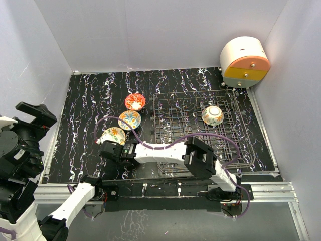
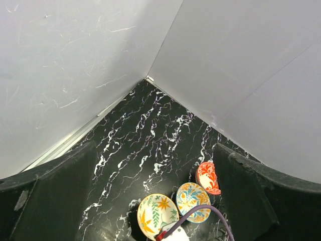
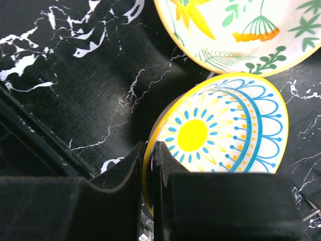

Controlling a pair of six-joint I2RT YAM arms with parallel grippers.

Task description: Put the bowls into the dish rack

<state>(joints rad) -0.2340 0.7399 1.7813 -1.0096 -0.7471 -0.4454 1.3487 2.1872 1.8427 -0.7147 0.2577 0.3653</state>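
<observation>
The right gripper will lift next, swing right in the top view, turn and lower to release, since wires are empty on the near side of the racked bowl.
My right gripper (image 1: 111,150) reaches left across the table and is shut on the rim of a bowl with a yellow sun and blue rings (image 3: 220,130), its fingers (image 3: 131,160) pinching the edge. Right beside it lies a cream bowl with green and orange plants (image 3: 241,30), also in the top view (image 1: 113,135). Behind it sit a yellow-blue bowl (image 1: 129,120) and a red-orange bowl (image 1: 134,102). One bowl (image 1: 212,115) lies in the dark wire dish rack (image 1: 175,120). My left gripper (image 1: 32,114) is raised at the far left, open and empty (image 2: 155,201).
A white, orange and yellow round drawer unit (image 1: 244,63) stands at the back right corner. White walls enclose the black marbled table (image 1: 85,105). A purple cable (image 1: 200,134) loops over the rack's front part.
</observation>
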